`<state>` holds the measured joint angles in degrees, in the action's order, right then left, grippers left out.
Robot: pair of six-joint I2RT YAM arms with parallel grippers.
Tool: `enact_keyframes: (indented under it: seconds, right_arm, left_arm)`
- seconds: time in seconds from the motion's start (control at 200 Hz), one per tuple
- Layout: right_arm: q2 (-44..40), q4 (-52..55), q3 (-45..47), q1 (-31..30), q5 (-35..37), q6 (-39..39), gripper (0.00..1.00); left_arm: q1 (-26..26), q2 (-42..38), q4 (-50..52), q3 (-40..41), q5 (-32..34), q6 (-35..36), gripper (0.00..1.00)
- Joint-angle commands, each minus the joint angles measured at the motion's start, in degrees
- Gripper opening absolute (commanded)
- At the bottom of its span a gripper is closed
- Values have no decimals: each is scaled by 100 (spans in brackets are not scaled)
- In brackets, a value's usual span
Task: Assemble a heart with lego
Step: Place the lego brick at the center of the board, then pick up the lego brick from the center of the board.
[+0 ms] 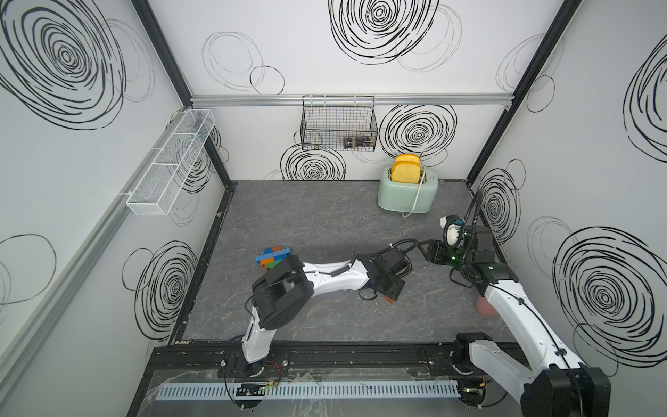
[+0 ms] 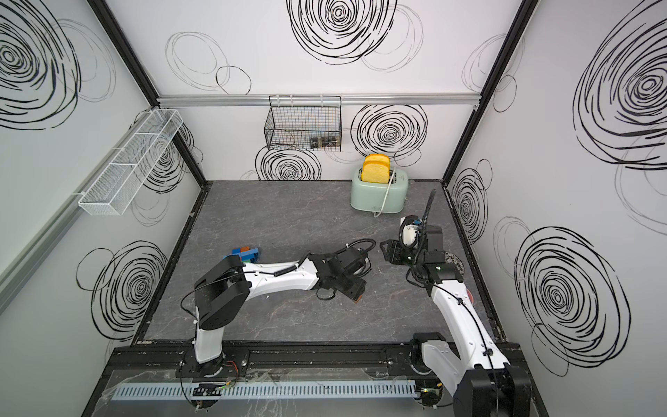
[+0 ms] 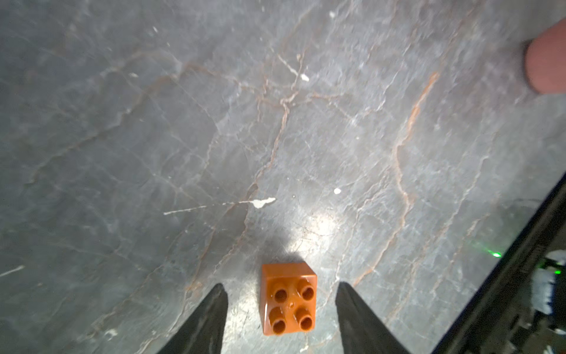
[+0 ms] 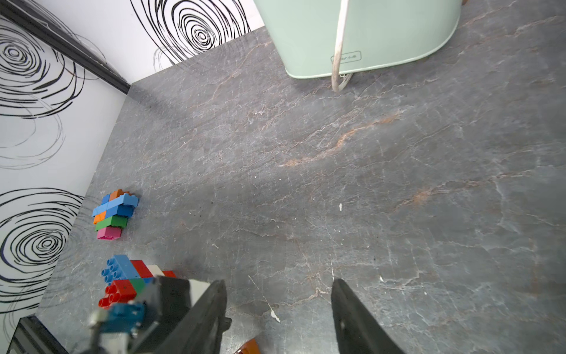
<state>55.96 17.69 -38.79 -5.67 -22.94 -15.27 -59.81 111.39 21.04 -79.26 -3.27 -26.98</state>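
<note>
The robot's right gripper next needs to go down and pull back, tilting its fingers down around the orange brick [image 1: 389, 300] [image 4: 250, 347], because that brick is below the gripper and nearer the robot's base.
A small orange four-stud lego brick [image 3: 289, 298] lies studs-up on the grey table. My left gripper [image 3: 281, 285] is open around it, a finger on each side and a gap to both. In a top view the left gripper [image 1: 388, 298] points down at mid-table. A partly built lego piece of blue, orange, green and pink bricks [image 4: 115, 213] lies flat near the left wall, seen in both top views [image 1: 272, 254] [image 2: 245, 252]. Beside it lies a second cluster of blue, red and white bricks [image 4: 128, 275]. My right gripper [image 4: 278, 281] [image 1: 422, 249] is open and holds nothing.
A mint toaster [image 1: 408, 191] with two yellow slices stands at the back right, its cord on the table. A pinkish round object [image 1: 485, 307] lies by the right arm. A black wire basket [image 1: 339, 126] and a white mesh shelf [image 1: 169, 162] hang on the walls.
</note>
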Motion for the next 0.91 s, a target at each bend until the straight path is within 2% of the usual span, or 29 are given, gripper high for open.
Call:
enact_keyframes:
  seconds: [0.0,0.27,0.43,0.585,0.72,0.901]
  right_arm:
    - [248,31,-8,-358,-246,190,59]
    - [649,86,332,-1676,10,-138,59]
    - [1017,-19,455,-2381,329,-399,61]
    - [1681,125,333,-2774,419,-573,62]
    - [2185,483,93,-3237,1005,-604,62]
    - [2416,682,5,-3801,1524,-882,61]
  left_arm:
    - [111,-782,-84,-99,-82,-36,62]
    - [822,-2386,-238,1148,-66,-195,63]
    - [1660,-3337,-576,2279,-427,-436,63]
    - [2277,-3959,-601,2825,-556,-416,64]
    - [2808,-4374,-686,3279,-760,-426,64]
    - [3409,-4798,-741,3765,-1075,-445,64]
